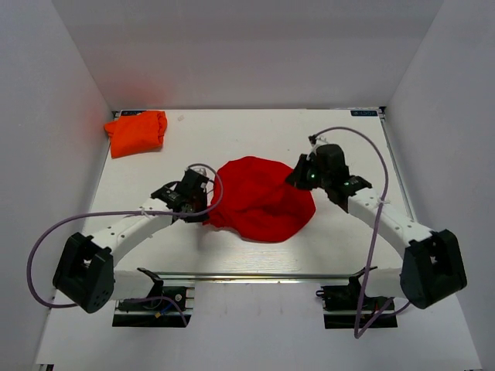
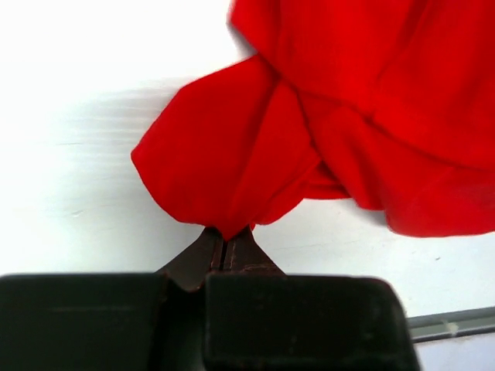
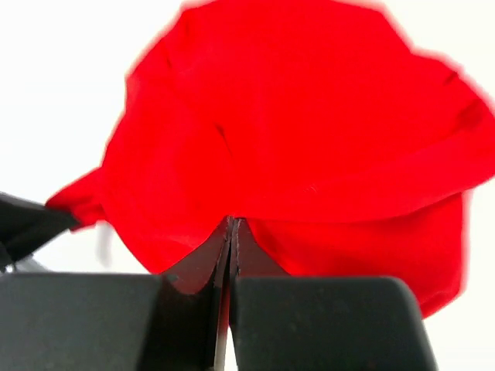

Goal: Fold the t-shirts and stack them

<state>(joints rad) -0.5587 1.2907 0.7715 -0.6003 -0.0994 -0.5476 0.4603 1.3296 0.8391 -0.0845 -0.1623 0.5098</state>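
Note:
The red t-shirt (image 1: 263, 199) is bunched up, so my left gripper needs to lift its pinched corner high, swing outward and let go high above the table.
The red t-shirt (image 1: 263, 199) lies bunched in a rounded heap at the middle of the table. My left gripper (image 1: 204, 210) is at its left edge, and in the left wrist view the gripper (image 2: 226, 234) is shut on a pinched corner of the red t-shirt (image 2: 232, 162). My right gripper (image 1: 298, 176) is at the heap's far right edge; its wrist view shows the gripper (image 3: 233, 224) shut on a fold of the red t-shirt (image 3: 294, 139). The orange t-shirt (image 1: 137, 131) sits folded at the back left corner, away from both grippers.
The white table (image 1: 155, 255) is boxed in by white walls on the left, back and right. A metal rail (image 1: 255, 276) runs along the near edge between the arm bases. Purple cables (image 1: 46, 232) loop off both arms.

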